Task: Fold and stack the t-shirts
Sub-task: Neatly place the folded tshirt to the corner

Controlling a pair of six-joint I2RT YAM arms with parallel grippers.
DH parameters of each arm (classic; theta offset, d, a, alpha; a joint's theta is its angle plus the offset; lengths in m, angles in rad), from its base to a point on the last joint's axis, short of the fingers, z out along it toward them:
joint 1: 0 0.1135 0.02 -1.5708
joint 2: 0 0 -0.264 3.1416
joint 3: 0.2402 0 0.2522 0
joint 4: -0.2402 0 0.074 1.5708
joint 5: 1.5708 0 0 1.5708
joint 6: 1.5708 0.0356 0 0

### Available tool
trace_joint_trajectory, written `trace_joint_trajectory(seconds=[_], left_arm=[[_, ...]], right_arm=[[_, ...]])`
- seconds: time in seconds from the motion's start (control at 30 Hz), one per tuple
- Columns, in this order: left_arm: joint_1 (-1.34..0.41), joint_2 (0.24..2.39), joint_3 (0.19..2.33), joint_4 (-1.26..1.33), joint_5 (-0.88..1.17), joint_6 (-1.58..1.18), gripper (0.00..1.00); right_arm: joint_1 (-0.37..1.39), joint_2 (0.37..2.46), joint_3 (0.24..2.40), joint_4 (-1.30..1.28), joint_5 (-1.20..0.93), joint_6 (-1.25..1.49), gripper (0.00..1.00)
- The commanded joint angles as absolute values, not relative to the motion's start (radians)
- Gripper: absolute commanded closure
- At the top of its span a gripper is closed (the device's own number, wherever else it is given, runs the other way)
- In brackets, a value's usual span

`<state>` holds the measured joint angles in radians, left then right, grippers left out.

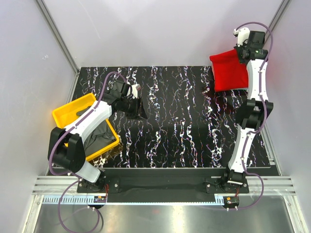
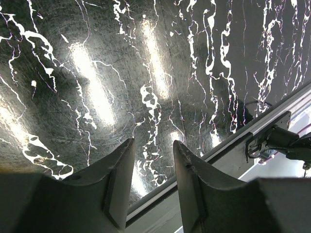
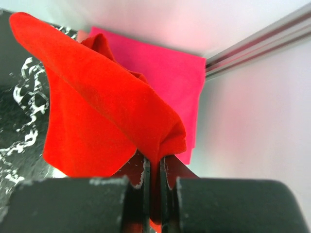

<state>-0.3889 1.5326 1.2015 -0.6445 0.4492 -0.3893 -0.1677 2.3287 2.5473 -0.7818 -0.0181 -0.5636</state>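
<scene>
I will move my right gripper toward that bare corner and bring the red t-shirt's fold down onto it, because the magenta-pink t-shirt [image 3: 170,68] still shows uncovered by the corner post.
A bright red t-shirt [image 1: 228,72] lies folded at the table's far right corner, one bunched fold lifted. My right gripper [image 1: 241,52] is shut on that fold; in the right wrist view the red t-shirt [image 3: 97,107] rises out of the closed gripper [image 3: 154,162]. A flat magenta-pink t-shirt [image 3: 170,68] lies under it against the wall. A dark grey t-shirt [image 1: 99,138] fills the yellow tray [image 1: 65,112] at the left. My left gripper [image 1: 140,108] hovers over bare table just right of the tray. It is open [image 2: 153,145] with nothing between its fingers.
The black, white-veined tabletop [image 1: 175,121] is ringed by grey walls with metal corner posts [image 1: 58,39]. The table's near edge rail [image 2: 252,126] shows in the left wrist view. The right arm [image 1: 250,121] stretches along the table's right side.
</scene>
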Motion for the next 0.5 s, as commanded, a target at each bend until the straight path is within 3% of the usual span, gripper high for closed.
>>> trace_joint_trajectory(seconds=[0.0, 0.27, 0.47], left_arm=[[-0.387, 1.516, 1.21, -0.623, 0.472, -0.382, 0.58], [-0.387, 1.528, 1.213, -0.632, 0.446, -0.377, 0.58], [-0.387, 1.525, 1.21, -0.637, 0.414, -0.373, 0.58]], right_arm=[[-0.204, 2.335, 2.609, -0.641, -0.037, -0.529, 1.0], [-0.25, 2.459, 2.629, -0.505, -0.112, -0.52, 1.0], [-0.27, 2.581, 2.632, -0.261, -0.192, -0.515, 1.0]])
